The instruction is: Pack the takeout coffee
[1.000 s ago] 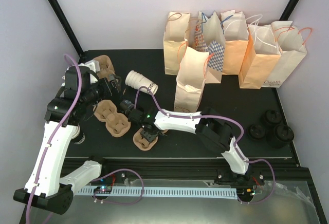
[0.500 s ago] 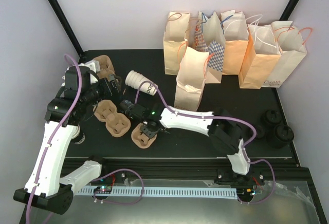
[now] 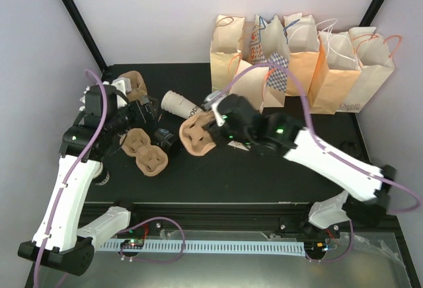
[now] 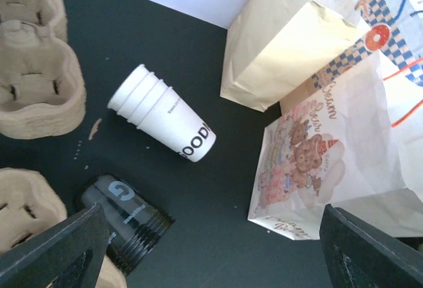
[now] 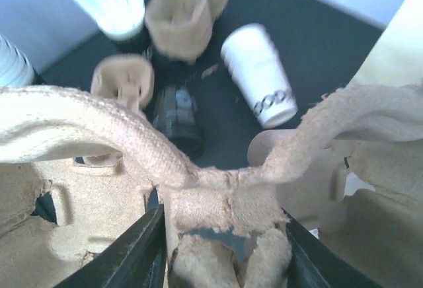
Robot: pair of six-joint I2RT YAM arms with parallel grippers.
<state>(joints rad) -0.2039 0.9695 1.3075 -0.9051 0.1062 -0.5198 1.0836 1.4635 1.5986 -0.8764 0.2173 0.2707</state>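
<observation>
I will move my left gripper past the cups onto the cup-side rim of the bear-printed bag, since the bag stands to its right in the top view.
White takeout coffee cups (image 3: pixel 180 103) with dark lettering lie nested on their side, no lid on them; the left wrist view (image 4: pixel 165 119) and the right wrist view (image 5: pixel 258 73) also show them. My right gripper (image 3: pixel 215 126) is shut on a brown pulp cup carrier (image 3: pixel 197 134), held off the table just right of the cups. Its fingers clamp the carrier's centre rib (image 5: pixel 218 215). My left gripper (image 3: pixel 142 113) hovers left of the cups, open, nothing between its fingers (image 4: pixel 53 248).
A dark ribbed tumbler (image 3: pixel 164 137) lies on its side near the cups. More pulp carriers sit at the far left (image 3: pixel 132 84) and nearer (image 3: pixel 147 152). Paper bags (image 3: pixel 297 57) line the back; a bear-printed bag (image 4: pixel 317 162) is close by.
My right gripper shut on the carrier near the front of the table, lifted it and carried it back and right toward the bags. The left arm stayed still.
</observation>
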